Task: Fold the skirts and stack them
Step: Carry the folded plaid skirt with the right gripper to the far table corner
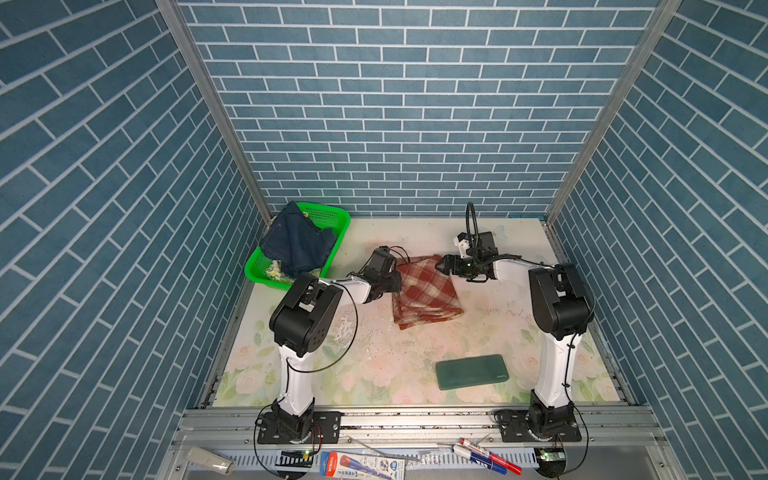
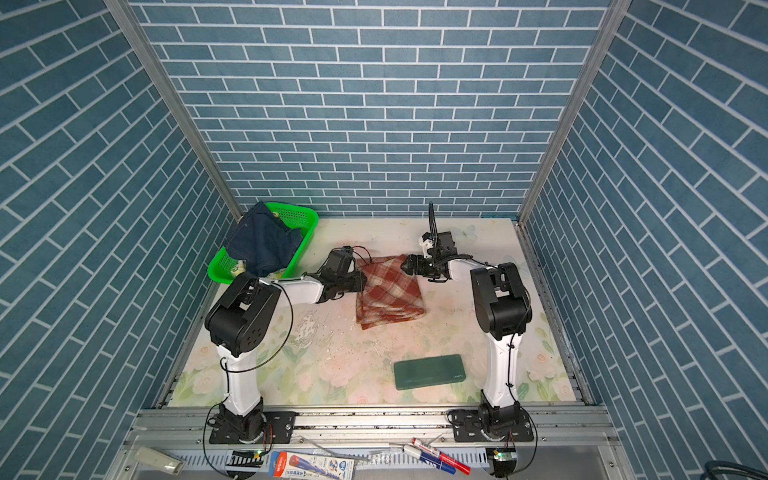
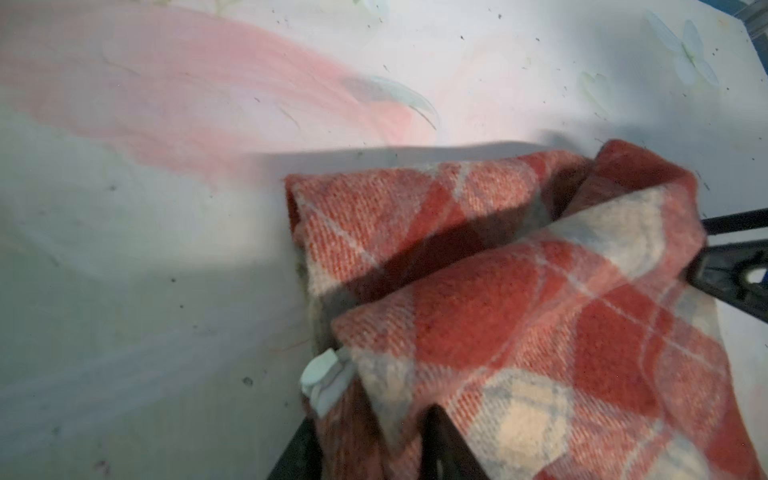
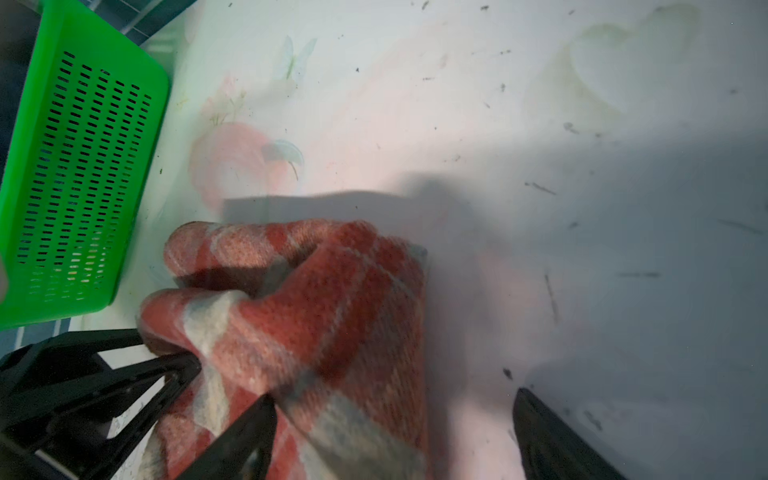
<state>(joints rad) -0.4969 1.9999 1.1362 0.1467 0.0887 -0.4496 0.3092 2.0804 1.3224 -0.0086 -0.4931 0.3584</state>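
Observation:
My right gripper slides further in over the skirt toward my left gripper next and closes, since the bunched fold (image 1: pixel 432 261) (image 4: pixel 336 296) lies just ahead of the open fingers.
The rust-red and cream plaid skirt (image 1: pixel 424 295) (image 2: pixel 388 291) lies folded mid-table, its far edge bunched and lifted a little. My left gripper (image 1: pixel 397 284) (image 3: pixel 370 444) is at its far left edge, its jaws shut on a fold of the plaid cloth (image 3: pixel 519 311). My right gripper (image 1: pixel 442 266) (image 4: pixel 390 415) is at the far right corner, wide open, with the plaid cloth (image 4: pixel 316 316) partly between its fingers. The dark blue denim skirt (image 1: pixel 297 245) (image 2: pixel 264 245) hangs over the basket. The lemon-print skirt (image 1: pixel 274 272) peeks out beneath it.
The green mesh basket (image 1: pixel 328 214) (image 4: pixel 83 166) stands at the back left, close to the left arm. A flat dark green slab (image 1: pixel 471 371) (image 2: pixel 429 371) lies near the front, right of centre. Pens and tools lie on the rail in front of the table.

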